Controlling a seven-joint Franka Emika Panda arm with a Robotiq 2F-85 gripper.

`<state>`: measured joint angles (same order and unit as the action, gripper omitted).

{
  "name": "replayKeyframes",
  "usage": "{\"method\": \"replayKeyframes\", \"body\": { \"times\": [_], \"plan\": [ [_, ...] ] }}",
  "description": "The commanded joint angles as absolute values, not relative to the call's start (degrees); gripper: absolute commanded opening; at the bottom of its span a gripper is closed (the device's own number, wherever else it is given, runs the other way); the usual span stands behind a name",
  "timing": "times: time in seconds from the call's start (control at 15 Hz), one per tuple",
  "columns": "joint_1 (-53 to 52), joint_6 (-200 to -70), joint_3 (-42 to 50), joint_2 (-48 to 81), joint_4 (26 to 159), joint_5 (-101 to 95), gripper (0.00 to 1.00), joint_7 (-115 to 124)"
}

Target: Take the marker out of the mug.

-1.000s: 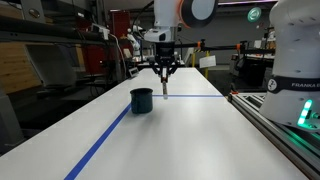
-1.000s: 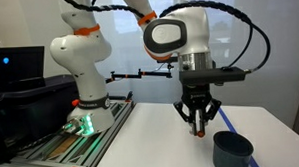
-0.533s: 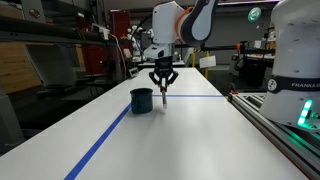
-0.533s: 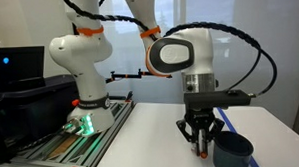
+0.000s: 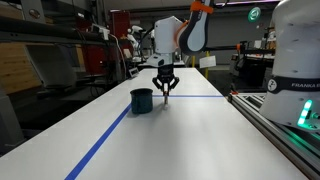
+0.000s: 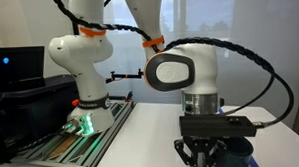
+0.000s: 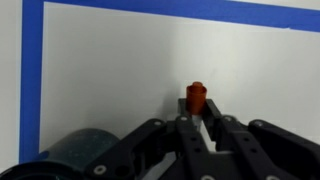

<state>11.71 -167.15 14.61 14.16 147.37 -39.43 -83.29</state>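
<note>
The gripper stays low over the white table beside the mug (image 5: 142,100) next, then opens, because the marker (image 7: 196,97) is already out of the mug.
The dark blue-teal mug (image 5: 142,100) stands on the white table beside a blue tape line. It also shows at the lower left of the wrist view (image 7: 85,155). My gripper (image 5: 164,93) is low over the table just beside the mug, shut on the reddish-brown marker (image 7: 196,97), which stands upright between the fingers. In the wrist view the gripper (image 7: 198,118) holds the marker with its end pointing at the table. In an exterior view the gripper (image 6: 204,157) is near the bottom edge and partly hides the mug.
Blue tape lines (image 5: 105,139) run across the white table (image 5: 190,140). My own arm's white base (image 5: 295,60) stands on a metal frame at the table's side. Shelves and lab clutter sit behind the table.
My gripper has moved down toward the table with the marker in it, staying beside the mug.
</note>
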Motion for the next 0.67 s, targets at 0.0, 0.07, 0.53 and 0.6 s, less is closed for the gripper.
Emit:
{"method": "replayKeyframes", "body": {
  "times": [0.0,0.07,0.53,0.6],
  "plan": [
    [9.6,-168.8,18.5,18.3,144.4,-44.8,0.05,-77.3],
    [8.6,-168.4,19.7,19.2,143.5,-46.6,0.05,-75.2],
    [3.1,-167.3,23.1,13.5,143.1,-51.9,0.83,-65.7],
    [2.4,-166.2,23.1,10.9,143.7,-51.5,0.90,-65.1]
  ]
}}
